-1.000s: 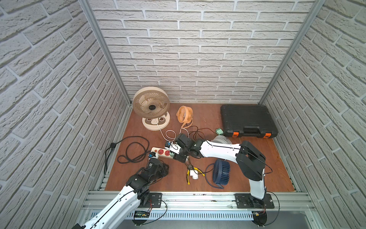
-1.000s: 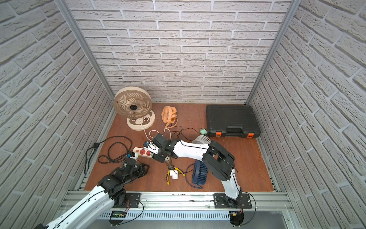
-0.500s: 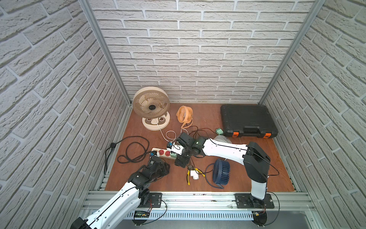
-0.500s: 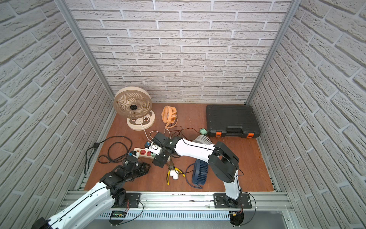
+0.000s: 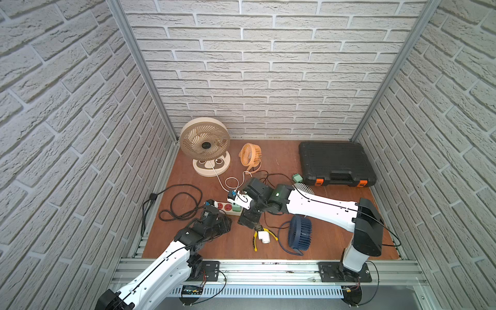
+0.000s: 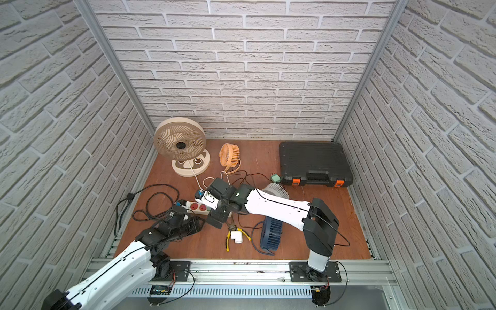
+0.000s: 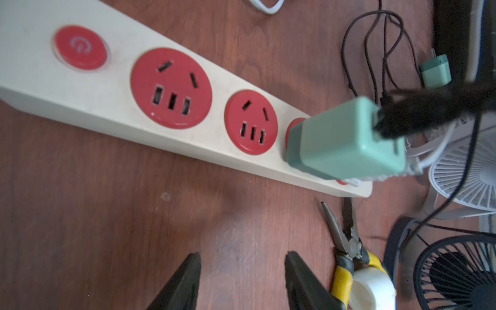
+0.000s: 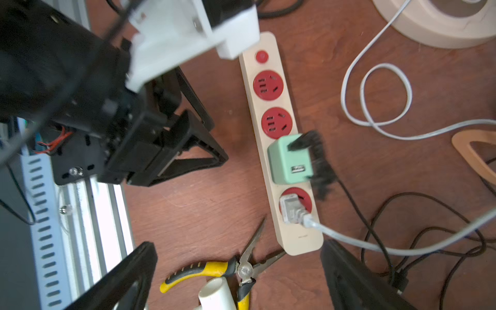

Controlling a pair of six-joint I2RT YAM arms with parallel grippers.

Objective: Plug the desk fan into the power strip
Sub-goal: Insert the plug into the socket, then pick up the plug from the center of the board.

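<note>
My open right gripper moves outward and lowers at the tip of the black cord's plug (image 8: 398, 289) next, since that's low on the board beyond the power strip (image 8: 298, 239).
The cream power strip (image 8: 298, 239) lies on the board, also seen in both top views (image 5: 236, 213) (image 6: 188, 206). A green adapter (image 8: 288, 161) with a black lead sits in its third red socket. A grey-white plug (image 8: 291, 208) on a white cable sits in the fourth. The beige desk fan (image 5: 205, 145) stands at the back left, and a white cable loops from its base toward the strip. My right gripper (image 8: 236, 245) hangs open over the strip's far end, holding nothing. My left gripper (image 7: 243, 255) is open over bare board beside the strip (image 7: 107, 102).
Yellow-handled pliers (image 8: 209, 268) and a white pipe elbow (image 5: 264, 237) lie under the right gripper. A navy fan (image 5: 300, 234), a white fan (image 5: 303, 189), an orange fan (image 5: 251, 155), a black case (image 5: 335, 163) and a coiled black cord (image 5: 182, 206) crowd the board.
My right gripper has opened wide, risen a little off the strip and moved slightly right. The left arm has barely shifted.
</note>
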